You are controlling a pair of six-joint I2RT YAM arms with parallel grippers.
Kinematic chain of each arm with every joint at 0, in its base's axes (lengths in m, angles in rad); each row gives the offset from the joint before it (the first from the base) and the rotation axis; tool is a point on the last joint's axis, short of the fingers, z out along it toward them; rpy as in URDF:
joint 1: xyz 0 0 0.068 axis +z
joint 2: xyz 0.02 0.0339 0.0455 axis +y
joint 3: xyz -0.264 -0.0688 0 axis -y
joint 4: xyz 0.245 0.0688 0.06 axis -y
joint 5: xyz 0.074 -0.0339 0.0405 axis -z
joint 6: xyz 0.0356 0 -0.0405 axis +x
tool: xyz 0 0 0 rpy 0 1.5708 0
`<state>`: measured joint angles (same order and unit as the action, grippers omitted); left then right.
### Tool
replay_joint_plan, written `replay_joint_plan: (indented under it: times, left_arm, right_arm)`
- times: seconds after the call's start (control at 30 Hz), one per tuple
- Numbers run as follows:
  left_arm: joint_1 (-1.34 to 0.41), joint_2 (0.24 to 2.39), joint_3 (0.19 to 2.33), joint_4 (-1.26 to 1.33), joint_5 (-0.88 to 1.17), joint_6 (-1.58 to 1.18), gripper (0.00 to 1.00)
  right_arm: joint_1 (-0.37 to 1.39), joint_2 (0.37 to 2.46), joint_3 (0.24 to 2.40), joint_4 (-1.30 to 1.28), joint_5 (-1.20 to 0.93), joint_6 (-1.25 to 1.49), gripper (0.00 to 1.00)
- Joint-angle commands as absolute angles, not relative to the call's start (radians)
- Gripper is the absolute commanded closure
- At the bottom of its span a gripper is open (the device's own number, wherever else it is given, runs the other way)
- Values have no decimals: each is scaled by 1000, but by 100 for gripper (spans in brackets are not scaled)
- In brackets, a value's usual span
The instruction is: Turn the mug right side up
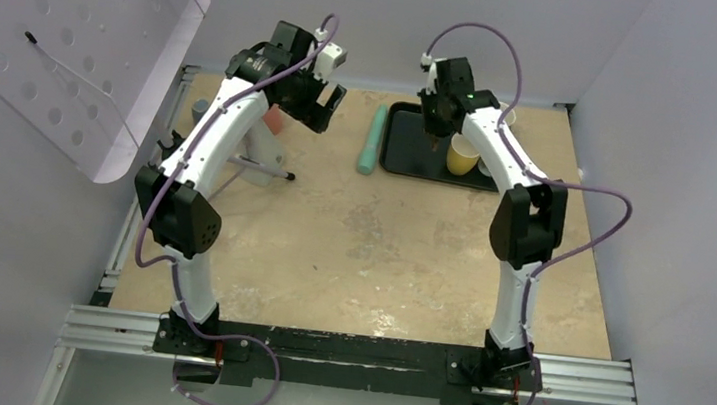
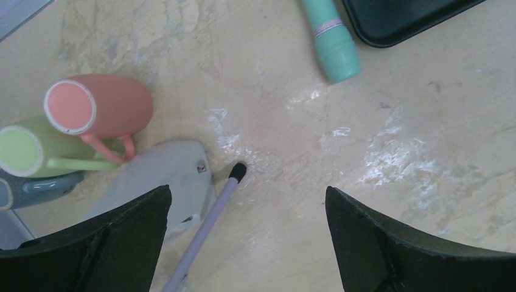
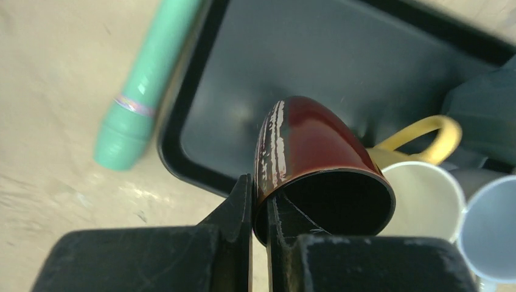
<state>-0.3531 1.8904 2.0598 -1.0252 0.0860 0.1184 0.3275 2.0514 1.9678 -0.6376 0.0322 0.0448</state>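
The dark red mug (image 3: 316, 140) comes down next, opening up, onto the bare bottom of the tray below, beside the yellow mug. My right gripper releases it there.
A dark red glossy mug (image 3: 316, 140) hangs over the near edge of the black tray (image 3: 304, 55), mouth towards the wrist camera and base pointing away. My right gripper (image 3: 258, 188) is shut on its rim, one finger inside and one outside. In the top view the right gripper (image 1: 433, 130) is over the tray (image 1: 401, 157), and the arm mostly hides the mug. My left gripper (image 2: 246, 191) is open and empty above bare table, also shown in the top view (image 1: 322, 108).
A yellow mug (image 3: 420, 201) and a pale grey mug (image 3: 493, 225) stand upright in the tray. A teal cylinder (image 1: 372, 139) lies left of the tray. Pink (image 2: 100, 106) and green (image 2: 30, 149) mugs stand upside down beside a grey-based stand (image 2: 164, 176) with a lilac rod (image 2: 210, 225). A clear perforated panel (image 1: 61, 30) leans far left.
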Motion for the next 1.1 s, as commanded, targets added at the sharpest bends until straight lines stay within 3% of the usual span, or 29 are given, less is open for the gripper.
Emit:
replay_joint_plan:
  times: [0.0,0.6,0.67,0.83,0.97,1.07]
  left_arm:
    - [-344,1864,2049,-1025,3,185,0]
    - [-313,1992,2119,-1050,-97,241,0]
    - [-301,2022,2140,-1051,-99,242,0]
    - [-287,2110,2197,-1003,-150,234,0]
    - [-285,2162,2142,-746,-278,282,0]
    - [-278,2271,2265,-709,-380,295,0]
  right_arm:
    - [361,2085,2060,-775,70,-77,100]
    - [400,2327,2169,-910,186,-126,99]
    - [400,2327,2175,-906,176,-126,92]
    - [399,2303,2206,-901,170,-115,53]
    - [400,2261,2224,-846,177,-69,38]
    - [399,2211,2202,-808,186,-33,36]
